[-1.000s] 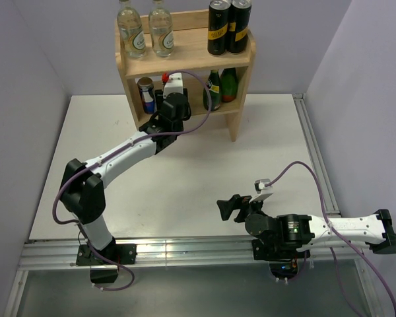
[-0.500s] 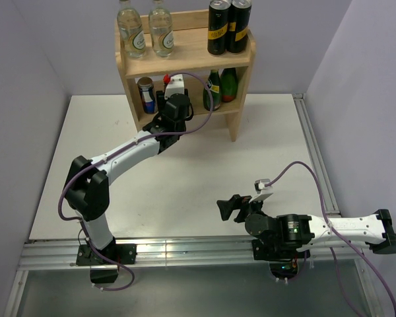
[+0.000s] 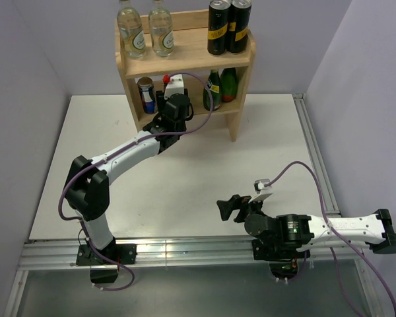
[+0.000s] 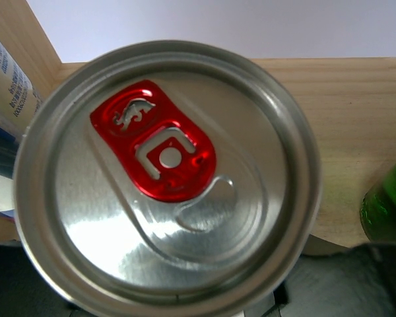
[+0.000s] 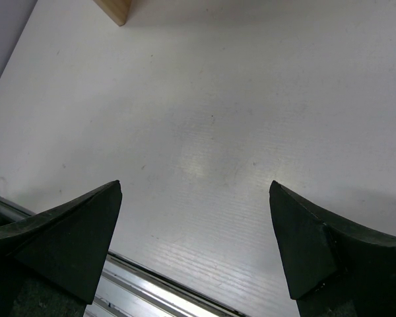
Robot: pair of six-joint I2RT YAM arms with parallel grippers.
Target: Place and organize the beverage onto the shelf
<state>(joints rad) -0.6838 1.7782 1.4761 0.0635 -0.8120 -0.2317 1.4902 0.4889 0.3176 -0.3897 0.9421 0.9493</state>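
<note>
The blue-silver can (image 3: 145,94) (image 4: 8,92) stands to my left gripper's left in the top view, so my left gripper will move toward it and release the second can beside it.
The wooden shelf (image 3: 188,47) stands at the table's far edge. Two clear bottles (image 3: 145,30) stand on its top board at the left. On the lower board a blue-silver can (image 3: 145,94) stands at the left and two dark-green bottles (image 3: 220,87) at the right. My left gripper (image 3: 167,91) reaches into the lower tier, shut on a second can (image 4: 165,178) with a red tab, just right of the first can (image 4: 3,99). Its fingers are hidden under the can. My right gripper (image 3: 228,208) is open and empty over the near table (image 5: 195,238).
Two black-and-yellow cans (image 3: 228,26) stand on the top board at the right. A green bottle (image 4: 389,205) is close to the right of the held can. The shelf's left side panel (image 4: 26,39) is near. A metal rail (image 3: 185,251) runs along the table's near edge.
The left arm lowered the can slightly and shifted it a little to the right, then held still. The right arm has not moved.
</note>
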